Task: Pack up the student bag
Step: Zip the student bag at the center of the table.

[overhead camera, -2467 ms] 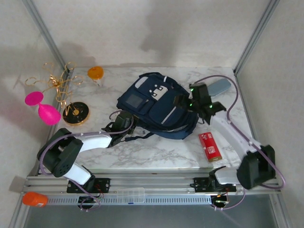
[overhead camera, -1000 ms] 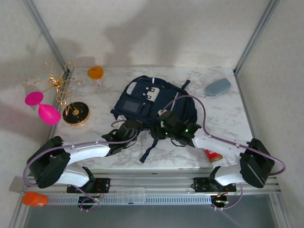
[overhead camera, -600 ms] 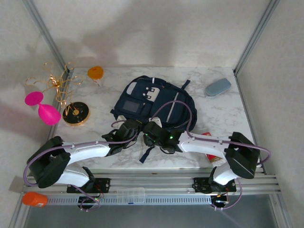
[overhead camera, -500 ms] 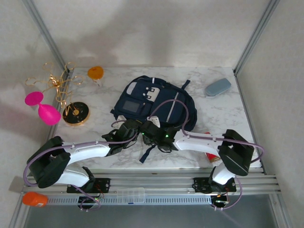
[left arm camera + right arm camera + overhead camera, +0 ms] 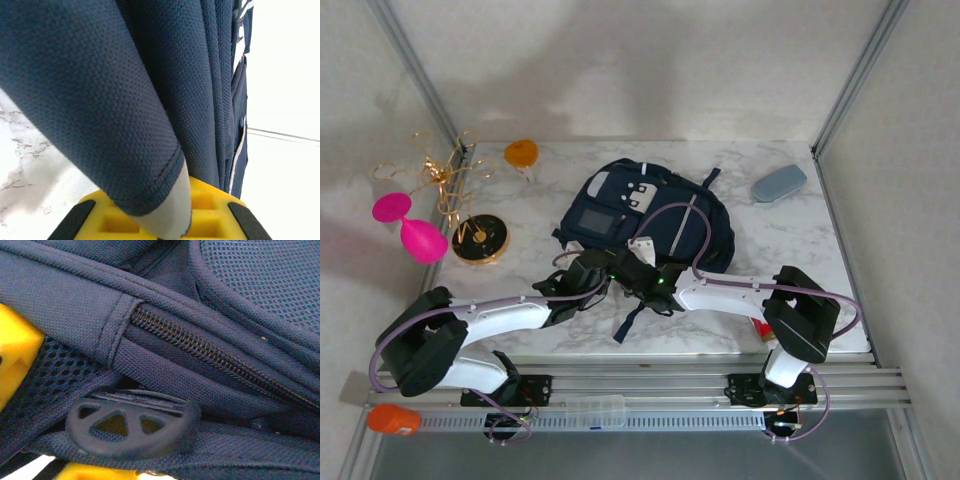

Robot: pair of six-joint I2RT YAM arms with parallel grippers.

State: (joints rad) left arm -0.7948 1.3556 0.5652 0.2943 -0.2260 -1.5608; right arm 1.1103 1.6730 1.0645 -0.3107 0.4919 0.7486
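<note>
The fold of navy fabric is between my left gripper's fingers. Next, my left gripper needs to pull it outward, away from the right gripper crowding it, and let it go.
The student bag (image 5: pixel 655 210), navy with white trim, lies flat in the middle of the table with a dark strap (image 5: pixel 632 318) trailing toward me. At its near left edge my left gripper (image 5: pixel 592 273) is shut on a fold of navy fabric (image 5: pixel 125 100) with a pale lining, clamped against the yellow pads (image 5: pixel 210 220). Right beside it, my right gripper (image 5: pixel 628 268) is open around the bag's near edge. A strap with a round plastic adjuster (image 5: pixel 132 422) lies between its yellow pads (image 5: pixel 10 355), below a zipper (image 5: pixel 210 357).
A red box (image 5: pixel 758 323) lies half under the right arm at the front right. A grey-blue case (image 5: pixel 779 183) sits at the back right and an orange object (image 5: pixel 521 153) at the back left. A gold stand (image 5: pixel 480 238) and pink shapes (image 5: pixel 415 235) are at the left edge.
My right arm has swept left along the bag's near edge until its gripper sits next to the left one, and its jaws are still apart around the strap. The left arm has held still.
</note>
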